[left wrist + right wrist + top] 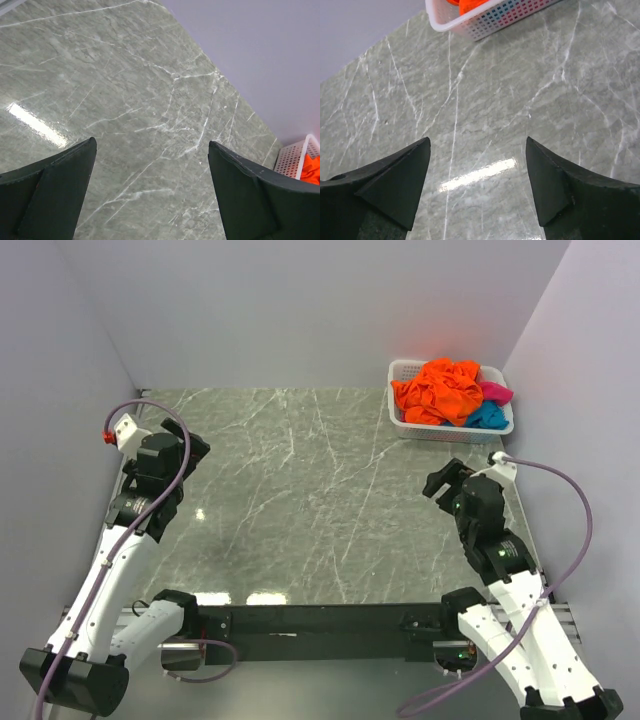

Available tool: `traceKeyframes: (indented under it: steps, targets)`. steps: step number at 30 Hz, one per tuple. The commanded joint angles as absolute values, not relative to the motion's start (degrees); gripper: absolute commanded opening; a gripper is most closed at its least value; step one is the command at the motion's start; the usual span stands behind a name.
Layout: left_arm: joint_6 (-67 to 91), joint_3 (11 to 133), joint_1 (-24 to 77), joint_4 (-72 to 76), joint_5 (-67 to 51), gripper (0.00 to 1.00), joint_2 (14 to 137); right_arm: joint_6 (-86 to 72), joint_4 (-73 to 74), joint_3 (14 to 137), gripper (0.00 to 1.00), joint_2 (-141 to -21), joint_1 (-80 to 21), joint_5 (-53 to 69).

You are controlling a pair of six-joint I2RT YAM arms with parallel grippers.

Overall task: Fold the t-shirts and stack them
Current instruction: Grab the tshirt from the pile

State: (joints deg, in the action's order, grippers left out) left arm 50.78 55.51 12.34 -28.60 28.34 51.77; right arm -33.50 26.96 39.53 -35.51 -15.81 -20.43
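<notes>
Next I should bring my right gripper away from my base over the basket rim, then down onto a fold of the orange t-shirt (pixel 443 392).
The t-shirts lie crumpled in a white slotted basket (pixel 402 420) at the table's back right: a bright orange one (pixel 440 390) on top, a magenta pink one (pixel 496 392) and a turquoise blue one (pixel 488 417) beside it. No salmon pink shirt shows. My left gripper (pixel 193 448) is open and empty above the left side of the table; it also shows in the left wrist view (pixel 152 145). My right gripper (pixel 442 480) is open and empty, in front of the basket; it also shows in the right wrist view (pixel 478 141). A bit of orange cloth (pixel 470 5) shows in the basket (pixel 490 22).
The grey marble table (pixel 300 500) is walled at the back and both sides. The basket corner (pixel 295 157) with orange cloth (pixel 311 170) shows at the right edge of the left wrist view.
</notes>
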Motion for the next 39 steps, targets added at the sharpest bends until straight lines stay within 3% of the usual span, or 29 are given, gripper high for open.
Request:
traceKeyframes:
  steps: [1,7,14,24,31,33,34,35,37,39]
  targets:
    - [51.33,56.86,12.04,-28.13,29.0,0.99,51.59,-31.56,22.95,43.15,0.84,-38.13,-15.64,-20.83]
    - [50.71,57.74,12.04,-26.37,26.64,0.99,53.96,-25.32,15.57,49.73,0.91,-47.51,-15.12,-20.65]
    - [49.75,58.27,12.04,-24.7,24.87,0.99,57.04,-23.04,21.0,73.61,0.91,-71.43,-4.76,-16.19]
    - [48.25,59.32,12.04,-24.17,25.14,0.99,60.73,-16.7,33.39,108.78,0.77,-110.96,1.67,-10.64]
    - [48.34,60.03,11.95,-24.61,25.58,0.99,62.67,-16.35,36.21,121.11,0.75,-123.99,2.11,-13.98]
    - [48.51,60.12,11.95,-24.87,25.66,0.99,62.84,-16.44,36.39,123.74,0.57,-125.41,2.11,-13.8]
    - [48.34,60.12,11.95,-24.79,25.23,1.0,62.84,-16.52,36.21,124.36,0.3,-125.68,2.2,-13.62]
    - [48.34,60.12,12.04,-24.61,25.05,0.99,62.58,-16.52,35.78,124.45,0.18,-125.34,2.11,-12.75]
    - [48.08,59.94,12.04,-24.35,24.61,1.0,62.23,-16.35,33.94,124.02,0.0,-122.28,2.02,-11.96]
    - [47.99,59.77,12.04,-24.26,24.26,0.99,61.53,-16.09,32.26,122.52,0.0,-119.02,1.67,-11.26]
